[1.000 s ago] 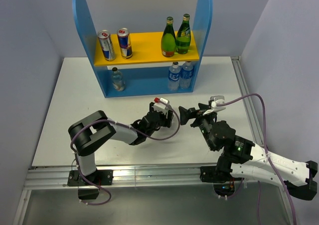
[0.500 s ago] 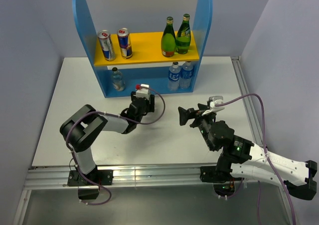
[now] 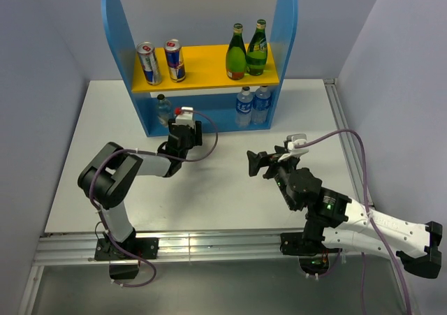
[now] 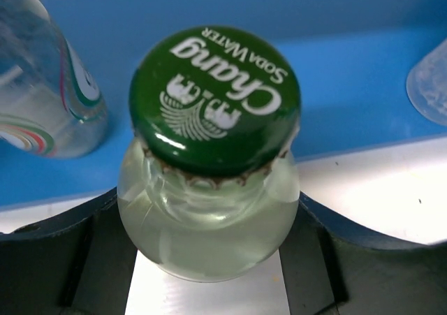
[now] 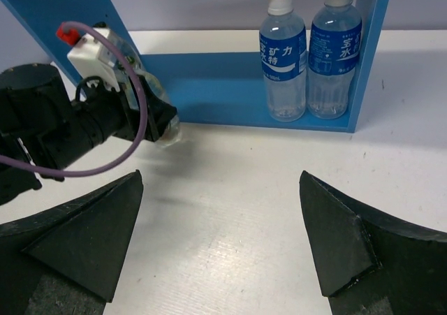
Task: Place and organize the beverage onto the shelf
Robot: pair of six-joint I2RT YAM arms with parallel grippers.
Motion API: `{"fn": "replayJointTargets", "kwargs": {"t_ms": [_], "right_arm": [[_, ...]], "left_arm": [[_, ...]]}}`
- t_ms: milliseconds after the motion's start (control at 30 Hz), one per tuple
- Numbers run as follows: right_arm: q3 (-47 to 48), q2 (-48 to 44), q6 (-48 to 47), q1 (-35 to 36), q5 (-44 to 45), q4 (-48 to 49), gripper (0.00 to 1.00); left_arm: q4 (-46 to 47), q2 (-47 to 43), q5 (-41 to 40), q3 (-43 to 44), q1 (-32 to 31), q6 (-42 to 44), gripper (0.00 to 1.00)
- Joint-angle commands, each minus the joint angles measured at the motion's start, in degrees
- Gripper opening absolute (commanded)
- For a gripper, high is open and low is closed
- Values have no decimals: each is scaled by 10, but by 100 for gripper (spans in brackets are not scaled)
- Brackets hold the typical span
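Note:
I need to move the bottle in my left gripper outward next, so that it is over the blue lower level and close beside the standing clear bottle.
My left gripper [image 3: 183, 130] is shut on a clear glass soda bottle [image 4: 209, 210] with a green cap [image 4: 215, 98]. It holds the bottle just in front of the left part of the lower level of the shelf [image 3: 209, 63]. The left wrist view shows the bottle's body between my black fingers [image 4: 63, 259], with the shelf's blue bottom board [image 4: 349, 56] close behind. The right wrist view shows the held bottle [image 5: 165, 125] low over the table. My right gripper [image 3: 255, 163] is open and empty at mid-table [image 5: 220, 238].
The yellow top board [image 3: 206, 63] holds two cans [image 3: 148, 62] at left and two green bottles [image 3: 246, 49] at right. On the lower level a clear bottle [image 3: 162, 104] stands at left and two blue-labelled water bottles [image 3: 253, 104] at right.
My left gripper has carried the bottle from mid-table to the left and back, up to the shelf's lower level. My right gripper has shifted slightly left, still open.

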Motion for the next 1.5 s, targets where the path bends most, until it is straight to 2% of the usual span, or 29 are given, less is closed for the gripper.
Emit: {"fn": "replayJointTargets", "kwargs": {"t_ms": [0, 267, 633, 1133, 1233, 1267, 1300, 1333, 1400, 1467], "right_arm": [[4, 6, -3, 2, 9, 24, 100], [1, 13, -6, 2, 11, 44, 100], [-1, 8, -6, 2, 16, 43, 100], [-2, 14, -5, -1, 12, 44, 100], [-2, 12, -4, -1, 12, 45, 100], [-2, 12, -4, -1, 12, 45, 100], [-3, 10, -4, -1, 13, 45, 100], [-3, 10, -3, -2, 12, 43, 100], [-2, 7, -3, -1, 12, 42, 100], [-2, 6, -2, -2, 11, 42, 100]], "left_arm": [[87, -45, 12, 49, 15, 9, 0], [67, -38, 20, 85, 37, 16, 0], [49, 56, 20, 163, 77, 13, 0], [24, 97, 1, 186, 115, 1, 0], [17, 92, 3, 186, 115, 0, 36], [17, 89, 3, 185, 115, -1, 61], [12, 88, 2, 185, 115, -3, 71], [10, 86, 0, 184, 116, -2, 77], [4, 81, 2, 182, 115, -5, 99], [0, 74, 4, 178, 115, -8, 100]]}}
